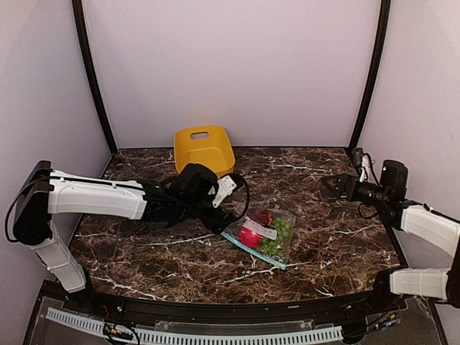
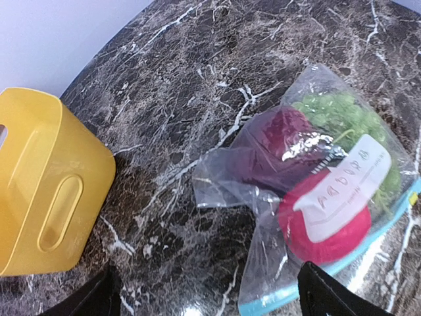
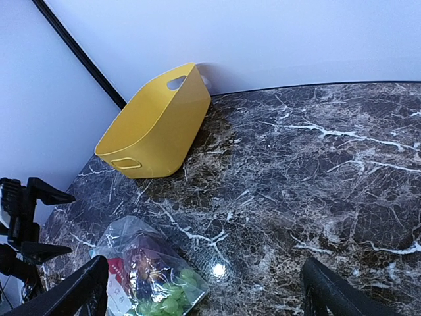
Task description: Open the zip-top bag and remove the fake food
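I should tilt my left gripper flatter next and lower its fingers around the far end of the bag's teal zip below it, keeping clear of the fruit.
The zip-top bag (image 1: 263, 234) lies flat on the marble table, its teal zip strip (image 1: 253, 250) along the near-left edge. Through the clear plastic I see the fake food: a red fruit (image 2: 323, 227) under a white label (image 2: 348, 189), a purple fruit (image 2: 281, 147) and green grapes (image 2: 342, 117). My left gripper (image 1: 223, 218) hovers open at the bag's left corner. In the left wrist view its fingers (image 2: 327, 297) straddle bare marble and the bag's corner, and the left gripper (image 2: 214, 304) holds nothing. My right gripper (image 1: 325, 185) is open, off to the right, apart from the bag (image 3: 150, 268).
A yellow plastic bin (image 1: 203, 149) stands at the back of the table, just behind the left wrist, and shows as the yellow bin (image 2: 46, 191) at the left. Dark marble lies bare between the bag and the right arm.
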